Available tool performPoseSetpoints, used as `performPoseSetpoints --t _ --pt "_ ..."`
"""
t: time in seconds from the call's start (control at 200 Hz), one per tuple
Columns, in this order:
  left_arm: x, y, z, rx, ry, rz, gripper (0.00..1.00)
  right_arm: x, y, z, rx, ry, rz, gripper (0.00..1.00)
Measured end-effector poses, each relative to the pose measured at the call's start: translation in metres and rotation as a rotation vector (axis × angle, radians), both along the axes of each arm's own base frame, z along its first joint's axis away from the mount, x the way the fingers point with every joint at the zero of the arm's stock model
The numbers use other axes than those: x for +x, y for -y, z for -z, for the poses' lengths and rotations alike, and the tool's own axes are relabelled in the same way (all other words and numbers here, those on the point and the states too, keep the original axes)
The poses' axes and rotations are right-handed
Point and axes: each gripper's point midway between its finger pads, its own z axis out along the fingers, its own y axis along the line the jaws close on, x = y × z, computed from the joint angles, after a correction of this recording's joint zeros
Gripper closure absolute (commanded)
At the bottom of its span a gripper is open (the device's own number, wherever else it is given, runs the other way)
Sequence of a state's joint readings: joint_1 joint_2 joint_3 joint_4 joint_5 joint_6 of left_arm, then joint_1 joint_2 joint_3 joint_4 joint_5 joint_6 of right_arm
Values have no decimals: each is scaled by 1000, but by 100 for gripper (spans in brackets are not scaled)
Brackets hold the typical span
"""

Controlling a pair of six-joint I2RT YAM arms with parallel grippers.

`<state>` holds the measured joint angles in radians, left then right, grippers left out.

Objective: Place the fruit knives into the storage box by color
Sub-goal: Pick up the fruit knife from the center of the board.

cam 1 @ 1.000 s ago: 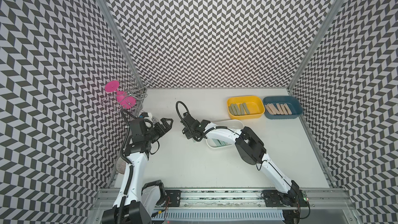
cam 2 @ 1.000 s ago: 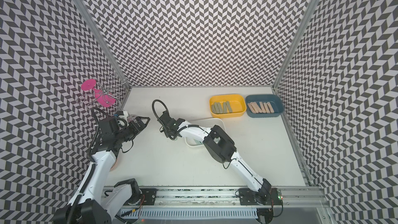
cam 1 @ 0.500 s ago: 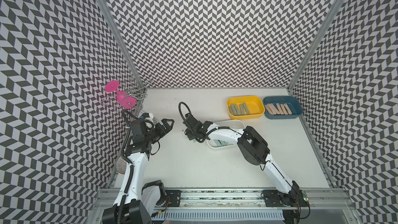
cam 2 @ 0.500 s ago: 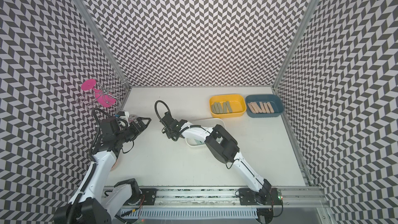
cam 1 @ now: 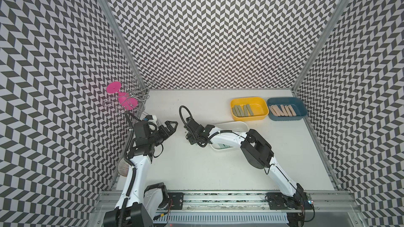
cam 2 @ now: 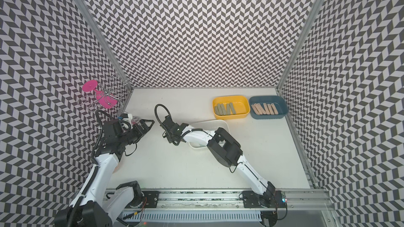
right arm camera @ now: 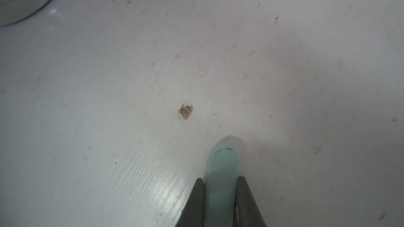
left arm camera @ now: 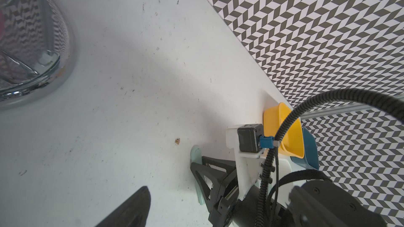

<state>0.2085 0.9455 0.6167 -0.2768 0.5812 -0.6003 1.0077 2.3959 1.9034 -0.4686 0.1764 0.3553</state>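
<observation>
I will next raise my right gripper, carry the mint knife over the white storage box (cam 1: 231, 123), lower and release it, as that box is beside the gripper, under its arm.
My right gripper (right arm camera: 220, 180) is shut on a pale mint fruit knife (right arm camera: 223, 162), whose rounded end sticks out past the fingertips just above the table. In both top views this gripper (cam 1: 188, 135) (cam 2: 167, 136) is left of the white storage box (cam 1: 231, 123). The mint knife (left arm camera: 195, 155) also shows in the left wrist view. Several grey-green knives (cam 1: 242, 110) lie in the yellow box (cam 1: 260, 107). The blue box (cam 1: 302, 109) holds several peach-pink knives (cam 1: 282, 110). My left gripper (cam 1: 169, 128) hovers open and empty at the left, with both fingers (left arm camera: 131, 208) in its wrist view.
A wire rack holding a pink glass (cam 1: 122, 99) stands at the back left corner, its shiny base (left arm camera: 32, 62) close to my left gripper. A small brown chip (right arm camera: 185, 111) marks the table. The right arm lies across the white box. Patterned walls close three sides.
My right gripper's jaws have closed onto the mint knife and the gripper has shifted slightly to the front. The left arm has barely moved.
</observation>
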Motion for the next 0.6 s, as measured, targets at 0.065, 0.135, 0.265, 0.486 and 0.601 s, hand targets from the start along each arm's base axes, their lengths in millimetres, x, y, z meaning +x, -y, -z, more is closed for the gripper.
performPoseSetpoints --t 0.065,0.135,0.265,0.486,0.601 --pt "-1 2 -1 1 5 5 0 -1 0 0 -3 -5 -2 89" --pt "-1 2 -2 2 7 7 0 -2 0 -1 -2 -10 -6 89" --pt "-1 4 -2 1 7 11 0 -2 1 -14 8 -3 -4 90" --pt "-1 10 -3 4 8 26 0 12 6 -106 144 104 29 90" --pt "0 17 -7 3 12 42 0 20 29 -160 227 169 67 90"
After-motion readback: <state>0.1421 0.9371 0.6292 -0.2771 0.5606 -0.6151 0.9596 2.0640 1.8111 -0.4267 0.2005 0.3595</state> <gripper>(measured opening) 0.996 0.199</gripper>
